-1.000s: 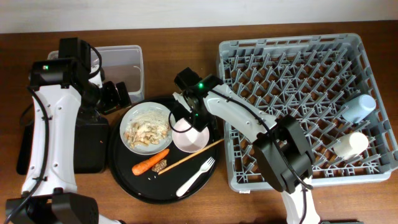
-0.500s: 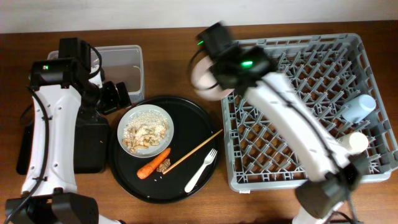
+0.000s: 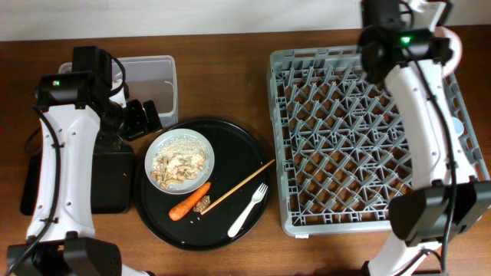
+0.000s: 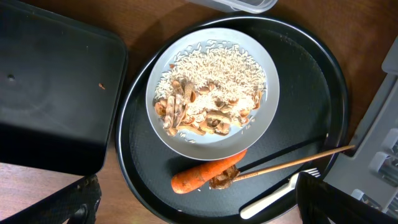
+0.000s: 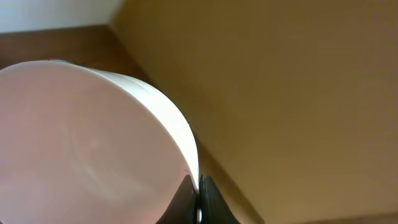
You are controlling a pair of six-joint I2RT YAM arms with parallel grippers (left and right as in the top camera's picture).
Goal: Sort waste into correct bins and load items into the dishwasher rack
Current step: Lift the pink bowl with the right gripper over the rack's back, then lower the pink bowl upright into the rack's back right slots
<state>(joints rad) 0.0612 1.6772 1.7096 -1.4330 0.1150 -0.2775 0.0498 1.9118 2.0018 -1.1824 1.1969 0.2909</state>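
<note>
The still-high bowl comes down to the left in the overhead view next, among the rack's far wires below, and my right gripper releases it.
My right gripper (image 5: 198, 200) is shut on the rim of the pinkish-white bowl (image 5: 93, 143) and holds it high over the far right corner of the grey dishwasher rack (image 3: 345, 138); the bowl's edge shows in the overhead view (image 3: 457, 42). My left gripper (image 4: 199, 208) is open and empty above the pale plate (image 4: 212, 93), which holds grainy crumbs and brownish scraps. An orange carrot (image 4: 208, 175), a wooden stick (image 4: 298, 160) and a white fork (image 4: 280, 194) lie beside the plate. The cups are mostly hidden by my right arm.
The plate, carrot, stick and fork lie on a large round black tray (image 3: 234, 149). A clear tub (image 3: 149, 77) stands behind it at the left. A flat black rectangular tray (image 3: 111, 180) lies left of the round tray.
My right arm lifted the bowl off the round tray and swung it over the rack to the far right corner. The left arm has not moved.
</note>
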